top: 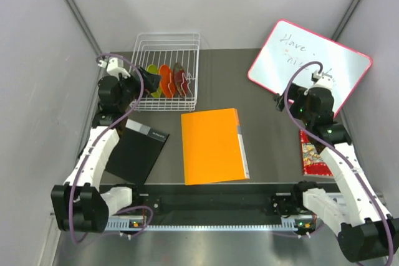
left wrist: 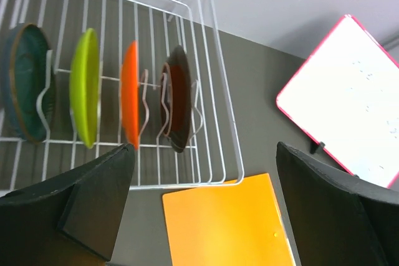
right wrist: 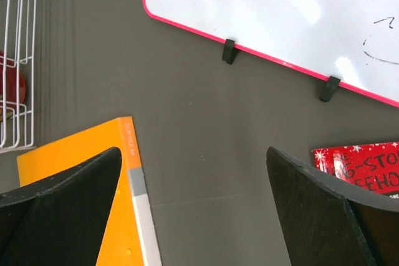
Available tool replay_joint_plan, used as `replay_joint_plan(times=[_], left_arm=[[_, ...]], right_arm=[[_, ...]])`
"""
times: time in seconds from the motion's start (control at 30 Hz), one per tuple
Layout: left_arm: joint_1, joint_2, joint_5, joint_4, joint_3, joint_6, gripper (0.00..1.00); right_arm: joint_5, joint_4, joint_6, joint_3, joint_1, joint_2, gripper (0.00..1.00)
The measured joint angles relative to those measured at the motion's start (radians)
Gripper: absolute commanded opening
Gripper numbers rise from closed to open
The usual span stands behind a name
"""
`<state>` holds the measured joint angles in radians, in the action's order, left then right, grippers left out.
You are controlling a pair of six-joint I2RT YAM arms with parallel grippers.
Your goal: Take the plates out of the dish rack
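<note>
The dark red plate is the last one toward the whiteboard, so my left gripper should next move past the orange plate, turn and lower onto the dark red plate's near rim.
The white wire dish rack (top: 197,73) stands at the back left of the table. Four plates stand on edge in it, seen in the left wrist view: dark teal (left wrist: 25,82), lime green (left wrist: 84,85), orange (left wrist: 129,91) and dark red (left wrist: 177,98). In the top view I see the green (top: 153,71), orange (top: 165,79) and dark red (top: 181,80) plates; the teal one is hidden by my left arm. My left gripper (top: 150,81) is open and empty, above the rack's near left part (left wrist: 202,197). My right gripper (top: 280,101) is open and empty over bare table (right wrist: 193,204).
An orange folder (top: 213,144) lies in the middle, just in front of the rack. A black notebook (top: 137,151) lies at the near left. A pink-framed whiteboard (top: 308,60) leans at the back right. A red book (top: 312,154) lies under the right arm.
</note>
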<state>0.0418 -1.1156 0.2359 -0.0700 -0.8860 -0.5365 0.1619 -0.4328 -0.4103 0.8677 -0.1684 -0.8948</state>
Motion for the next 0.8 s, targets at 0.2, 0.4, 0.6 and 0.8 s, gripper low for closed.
replay_joint_plan(times=[0.2, 0.4, 0.6, 0.8], left_arm=[[0.000, -0.107, 0.154, -0.058, -0.007, 0.012, 0.95], [0.001, -0.274, 0.262, -0.113, -0.061, 0.009, 0.81], [0.023, -0.378, 0.209, -0.158, -0.098, 0.024, 0.78], [0.068, -0.452, 0.151, -0.220, -0.148, 0.038, 0.73]], right_arm=[[-0.006, 0.011, 0.018, -0.038, 0.000, 0.034, 1.00], [-0.008, 0.028, 0.017, -0.045, 0.000, 0.015, 1.00], [-0.010, 0.046, 0.016, -0.046, 0.000, -0.042, 1.00], [-0.010, 0.058, 0.016, -0.056, 0.000, -0.079, 1.00]])
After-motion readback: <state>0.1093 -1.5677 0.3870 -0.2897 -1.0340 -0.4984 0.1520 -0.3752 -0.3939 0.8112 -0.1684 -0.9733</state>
